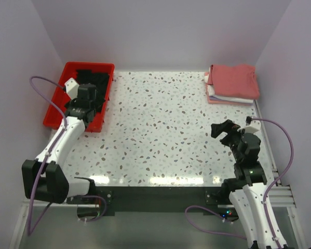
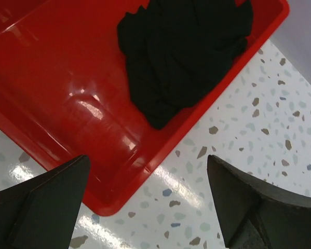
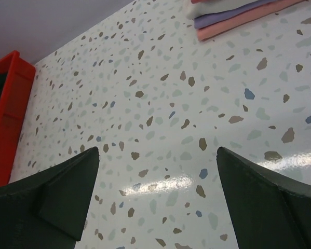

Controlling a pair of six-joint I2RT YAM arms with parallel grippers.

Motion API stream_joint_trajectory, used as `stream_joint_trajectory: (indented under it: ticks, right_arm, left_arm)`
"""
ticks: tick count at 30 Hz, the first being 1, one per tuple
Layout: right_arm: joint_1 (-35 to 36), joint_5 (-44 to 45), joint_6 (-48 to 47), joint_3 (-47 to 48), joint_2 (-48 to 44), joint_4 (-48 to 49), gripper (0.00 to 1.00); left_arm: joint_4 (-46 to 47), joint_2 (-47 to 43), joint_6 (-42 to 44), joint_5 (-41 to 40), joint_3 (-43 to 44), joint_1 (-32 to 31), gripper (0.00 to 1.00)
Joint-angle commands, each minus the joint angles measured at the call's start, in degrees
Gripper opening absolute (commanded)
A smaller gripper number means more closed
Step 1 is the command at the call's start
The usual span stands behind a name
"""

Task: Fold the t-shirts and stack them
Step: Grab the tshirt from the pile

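Observation:
The black t-shirt's bunched fold (image 1: 98,79) (image 2: 158,80) lies below and outward of my left gripper, still beyond its open fingers, so the gripper reaches outward and down onto it next.
A crumpled black t-shirt (image 2: 184,49) lies in the red tray (image 2: 56,93); it also shows in the top view (image 1: 95,80). My left gripper (image 2: 147,202) is open and empty, above the tray's near corner, short of the shirt; in the top view it (image 1: 85,104) hangs over the tray. A stack of folded t-shirts (image 1: 232,84), salmon-red on top with white and pale pink below, lies at the far right; its edge shows in the right wrist view (image 3: 238,15). My right gripper (image 3: 158,194) is open and empty above bare table at the right (image 1: 225,132).
The red tray (image 1: 59,106) stands at the far left of the speckled table (image 1: 165,124). Pale walls close in the back and both sides. A purple cable loops beside each arm.

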Motion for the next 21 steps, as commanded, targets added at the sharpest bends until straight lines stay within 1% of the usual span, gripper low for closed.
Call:
stream_joint_trajectory:
  ticks: [1, 2, 3, 4, 5, 9, 10, 12, 13, 14, 15, 16, 18, 19, 21]
  right_arm:
    - [0.0, -4.2, 1.1, -0.1, 0.0, 3.2, 0.99]
    - [0.0, -5.0, 0.8, -0.7, 0.0, 4.4, 0.99]
    - [0.0, -5.7, 0.4, -0.6, -0.1, 4.3, 0.99]
    - [0.0, -5.4, 0.0, -0.1, -0.1, 3.7, 0.99]
    - [0.1, -5.2, -0.2, 0.6, -0.1, 2.4, 0.99]
    - [0.0, -6.3, -0.4, 0.3, -0.8, 2.8, 0.99]
    - [-0.1, -6.5, -0.4, 0.1, -1.0, 2.9, 0.99]
    - [0.1, -7.3, -0.3, -0.1, -1.1, 3.2, 0.99]
    - [0.0, -7.7, -0.7, -0.1, -0.9, 3.3, 0.99]
    - [0.0, -7.5, -0.8, -0.1, -1.0, 3.3, 0.99]
    - [0.0, -7.2, -0.8, 0.0, -0.8, 3.2, 0.99]
    - [0.1, -7.0, -0.8, -0.1, -0.7, 3.4, 0.99]
    - [0.1, -7.1, -0.4, -0.5, -0.2, 3.8, 0.99]
    - [0.0, -7.3, -0.4, -0.5, 0.0, 3.8, 0.99]
    - [0.1, -8.6, -0.8, -0.3, 0.7, 4.0, 0.99]
  left_arm:
    - [4.7, 7.8, 2.2, 5.3, 4.0, 5.4, 1.00]
    - [6.6, 9.7, 2.6, 7.1, 5.1, 7.7, 1.00]
    - [7.6, 13.6, 3.3, 12.0, 5.9, 8.8, 1.00]
    - [8.0, 15.8, 3.7, 13.9, 7.1, 9.7, 1.00]
    - [7.4, 17.9, 3.9, 15.0, 10.3, 11.6, 1.00]
    - [6.5, 29.7, 4.3, 13.4, 16.8, 13.6, 1.00]
    - [6.4, 31.5, 4.4, 13.5, 18.0, 13.9, 1.00]
    - [7.4, 34.7, 5.1, 14.8, 20.5, 14.5, 1.00]
    - [7.5, 39.2, 5.1, 16.9, 21.9, 15.1, 1.00]
    - [7.1, 39.2, 5.1, 17.0, 22.8, 15.4, 1.00]
    - [6.9, 41.8, 5.1, 18.7, 23.6, 15.6, 1.00]
    - [6.8, 42.9, 5.1, 19.4, 24.9, 16.0, 0.97]
    - [6.8, 44.5, 5.6, 20.9, 26.0, 16.2, 0.86]
    - [7.0, 45.6, 5.8, 21.1, 26.6, 16.2, 0.72]
    - [7.2, 46.4, 5.9, 21.4, 27.3, 16.2, 0.58]
